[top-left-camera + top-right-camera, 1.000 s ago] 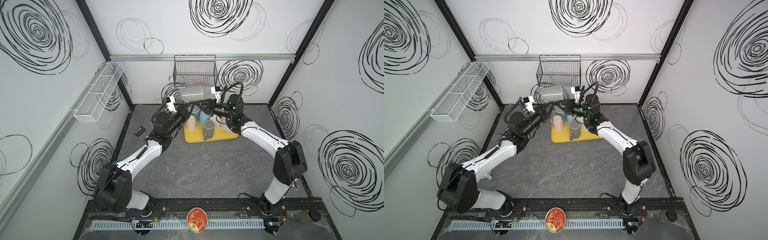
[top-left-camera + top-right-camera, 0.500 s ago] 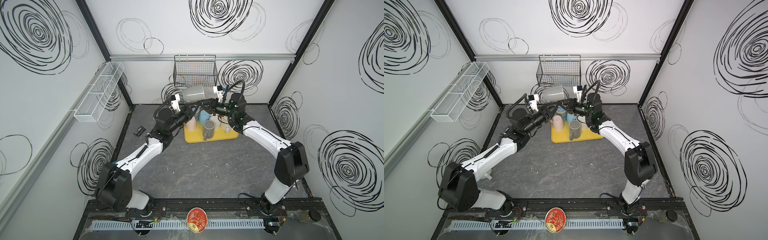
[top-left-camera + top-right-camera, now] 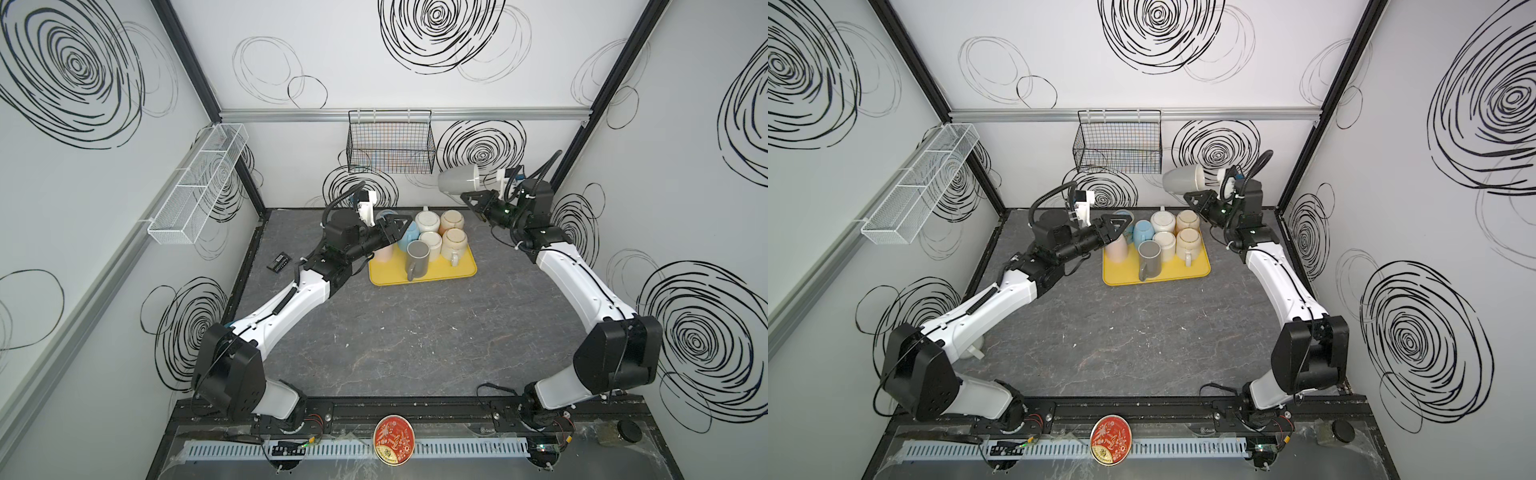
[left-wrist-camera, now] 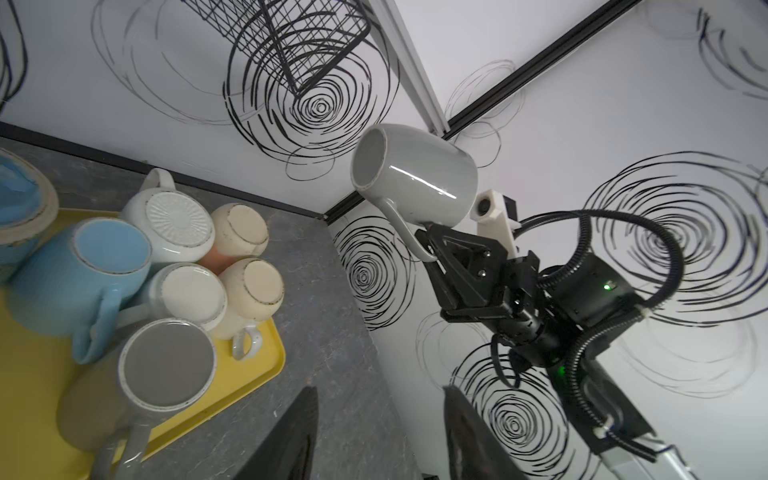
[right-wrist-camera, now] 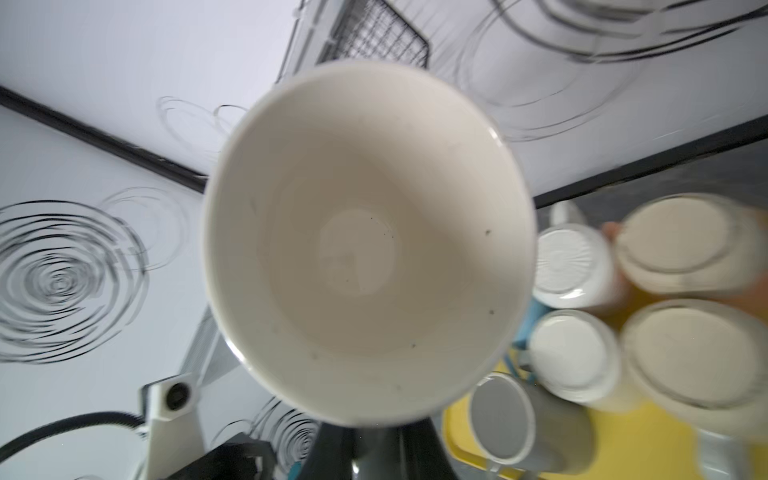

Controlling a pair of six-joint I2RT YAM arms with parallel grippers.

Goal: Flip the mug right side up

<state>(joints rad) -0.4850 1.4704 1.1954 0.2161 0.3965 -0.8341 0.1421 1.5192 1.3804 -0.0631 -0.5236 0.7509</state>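
The mug's opening faces sideways, so my right gripper next needs to tip downward, lower the mug onto the bare tabletop beside the tray's far corner and release it.
A pale grey mug hangs on its side high at the back right, clear of the table. My right gripper is shut on its handle from below, which the left wrist view shows plainly: mug, gripper. The mug's mouth faces the right wrist camera, and its pale inside fills that view. My left gripper hovers open over the tray's left rear mugs, well apart from the held mug. Nothing lies between its fingertips.
A yellow tray at the back middle holds several upturned mugs, with a dark grey mug in front. A black wire basket hangs on the back wall and a white mesh shelf on the left wall. A small black object lies at the left.
My left gripper has opened, let go of the mug and dropped back toward the tray. The right arm has carried the mug away to the right by its handle.
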